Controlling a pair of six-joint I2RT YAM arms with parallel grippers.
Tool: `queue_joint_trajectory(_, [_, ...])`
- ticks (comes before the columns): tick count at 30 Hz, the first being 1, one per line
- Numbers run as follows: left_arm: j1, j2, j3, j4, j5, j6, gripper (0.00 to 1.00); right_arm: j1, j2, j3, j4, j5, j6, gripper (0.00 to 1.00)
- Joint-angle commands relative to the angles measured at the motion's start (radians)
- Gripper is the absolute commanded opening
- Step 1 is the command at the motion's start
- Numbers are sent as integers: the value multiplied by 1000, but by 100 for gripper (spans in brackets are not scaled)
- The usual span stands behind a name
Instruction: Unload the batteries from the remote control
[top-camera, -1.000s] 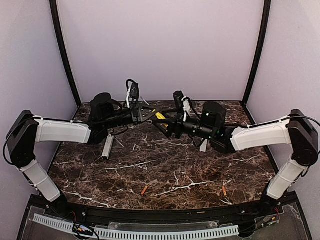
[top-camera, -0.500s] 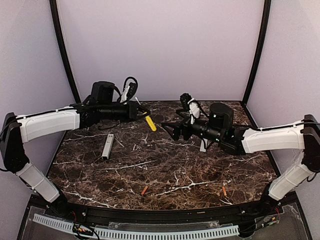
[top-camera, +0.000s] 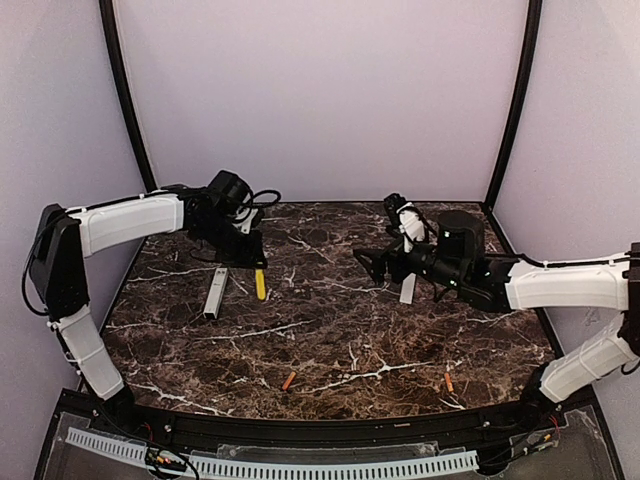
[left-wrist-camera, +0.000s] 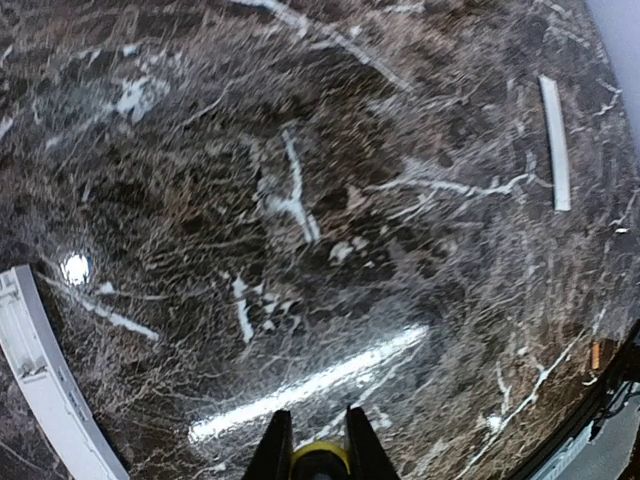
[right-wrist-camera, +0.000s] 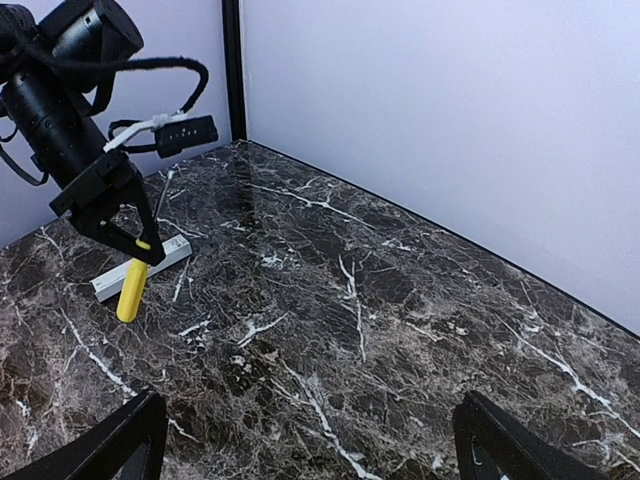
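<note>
My left gripper will next go down and let go of the screwdriver (top-camera: 260, 284) on the marble beside the remote, because both batteries are out.
The white remote control (top-camera: 215, 292) lies on the marble table at the left; it also shows in the left wrist view (left-wrist-camera: 40, 385) and the right wrist view (right-wrist-camera: 150, 262). My left gripper (top-camera: 256, 264) is shut on a yellow-handled screwdriver (top-camera: 260, 284), handle hanging down, just right of the remote; the handle (left-wrist-camera: 320, 461) sits between its fingers. Two orange-red batteries lie near the front edge, one in the middle (top-camera: 289, 380) and one to the right (top-camera: 448, 381). My right gripper (top-camera: 367, 262) is open and empty over the table's middle right (right-wrist-camera: 310, 440).
A thin white cover strip (top-camera: 407, 290) lies under the right arm; it shows far off in the left wrist view (left-wrist-camera: 555, 140). Lavender walls and black corner posts close the back and sides.
My left arm swung from the back centre down and toward the remote, carrying the screwdriver, now hanging downward. My right arm drew back to the right with its gripper still open.
</note>
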Motion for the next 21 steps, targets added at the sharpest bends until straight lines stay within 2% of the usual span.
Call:
queue_joint_trajectory(1, [5,52,39,-186,-76,28,0,-9,-31,-23,-20,30,-8,99])
queue_joint_trajectory(5, [6,105,52,-225,-136,30,0,-9,-45,-32,-25,37,-9,99])
queue_joint_trajectory(12, [10,193,61,-243,-152,42,0,-14,-62,-56,-22,46,-9,99])
queue_joint_trajectory(21, [29,251,48,-205,-196,43,4,-25,-75,-69,-20,48,-9,99])
